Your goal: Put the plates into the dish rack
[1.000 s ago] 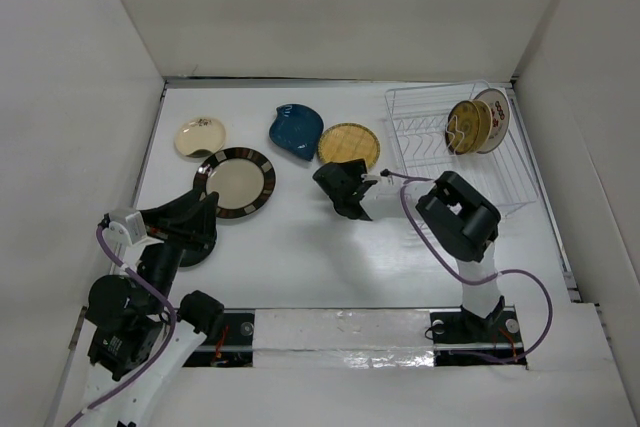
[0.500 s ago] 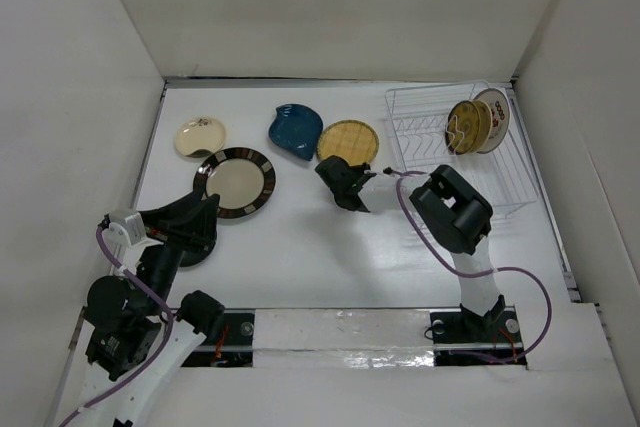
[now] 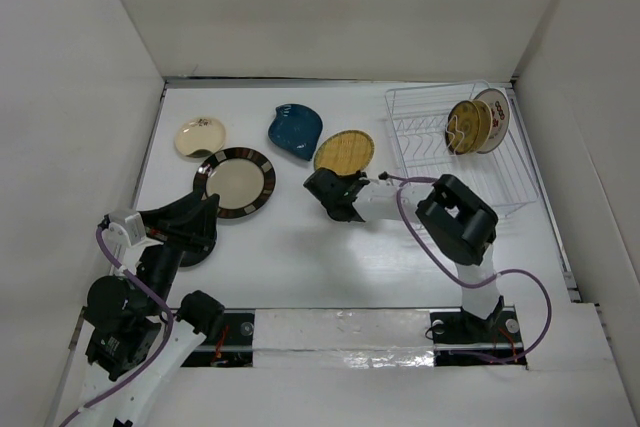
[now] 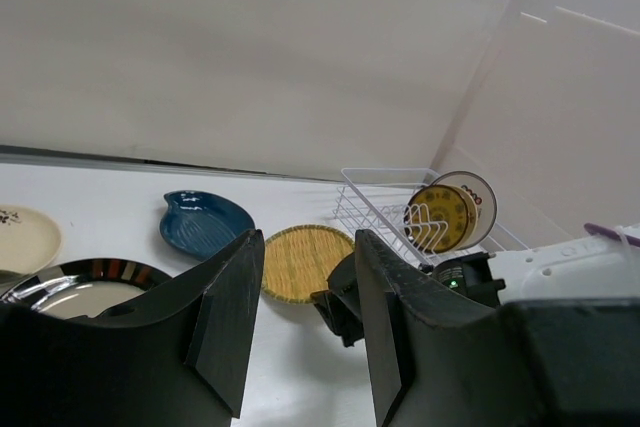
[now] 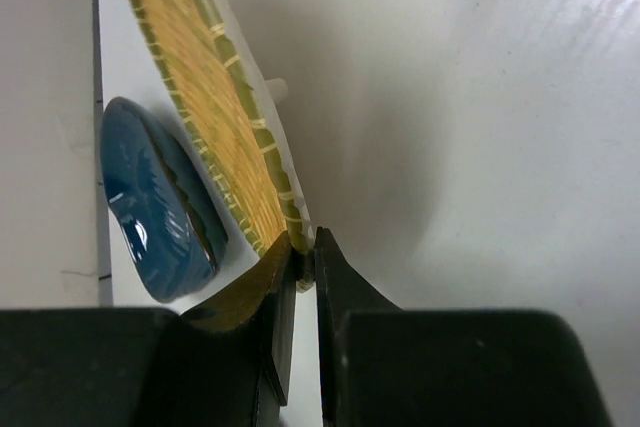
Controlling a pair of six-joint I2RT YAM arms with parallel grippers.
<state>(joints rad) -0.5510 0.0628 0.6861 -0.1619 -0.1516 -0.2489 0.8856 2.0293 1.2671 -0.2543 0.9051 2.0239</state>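
Observation:
The slot beside the gold plate [image 3: 465, 126] is empty. My right gripper will lift the yellow plate [image 3: 345, 150], move it outward over the rack, lower it into that slot and then let go of it.
My right gripper [image 3: 335, 185] [image 5: 303, 259] is shut on the near rim of the yellow woven-look plate [image 3: 345, 150] [image 5: 210, 117] [image 4: 300, 262], which tilts up off the table. The blue leaf-shaped plate [image 3: 295, 129] [image 5: 160, 202] [image 4: 205, 227] lies just left of it. A dark-rimmed cream plate [image 3: 236, 182] and a cream floral plate [image 3: 200, 136] lie at the left. The white wire dish rack [image 3: 430, 147] [image 4: 385, 209] at the back right holds a gold plate [image 3: 465, 126] and a white plate [image 3: 492, 119] upright. My left gripper [image 3: 205, 219] [image 4: 305, 327] hangs open and empty by the dark-rimmed plate's near edge.
White walls enclose the table on the left, back and right. Bare white tabletop [image 3: 300, 257] spans the space between the two arms and in front of the rack.
My right gripper closed on the yellow plate's rim and drew slightly left, tipping the plate up. The left arm has not moved.

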